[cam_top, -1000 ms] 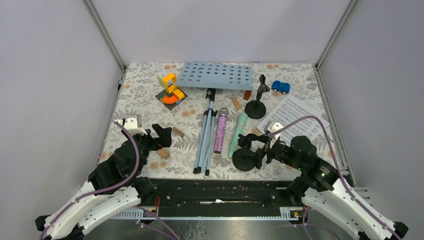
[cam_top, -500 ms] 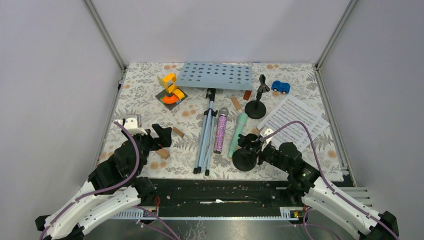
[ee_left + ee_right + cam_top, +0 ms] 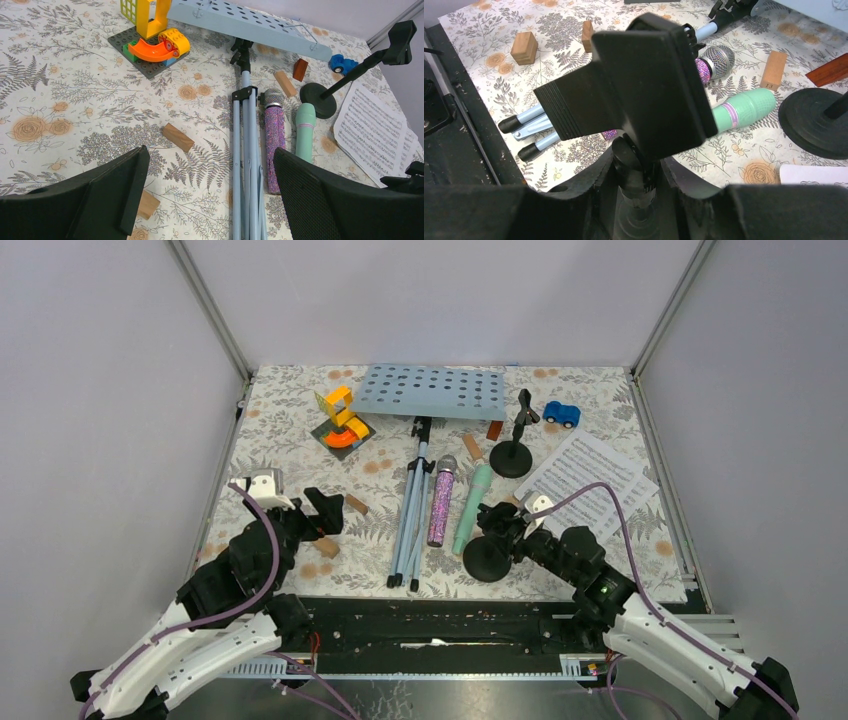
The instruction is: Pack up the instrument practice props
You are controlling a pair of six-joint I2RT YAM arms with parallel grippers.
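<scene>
My right gripper lifts outward next, then lowers and releases its mic holder on the mat [image 3: 541,434] beside the blue car, since that gap lies outward of my gripper.
The pale blue music rack [image 3: 432,391] lies flat at the back, its folded tripod legs [image 3: 410,520] pointing toward me. Beside the legs lie a purple glitter microphone [image 3: 441,502] and a mint-green microphone [image 3: 475,508]. White sheet-music pages [image 3: 590,475] rest at the right. One black mic holder [image 3: 512,458] stands behind the microphones. My right gripper [image 3: 639,180] is shut on the stem of the near mic holder [image 3: 644,80], whose round base [image 3: 487,560] sits on the mat. Over the mat's left side my left gripper [image 3: 207,190] hangs open with nothing in it.
A blue toy car [image 3: 562,414] sits at the back right. An orange and yellow brick toy [image 3: 342,420] stands at the back left. Small wooden blocks [image 3: 356,504] lie near the left gripper and by the microphones. Grey walls enclose the mat.
My right gripper has moved left onto the near mic holder and closed its jaws around the stem. The left arm has not moved.
</scene>
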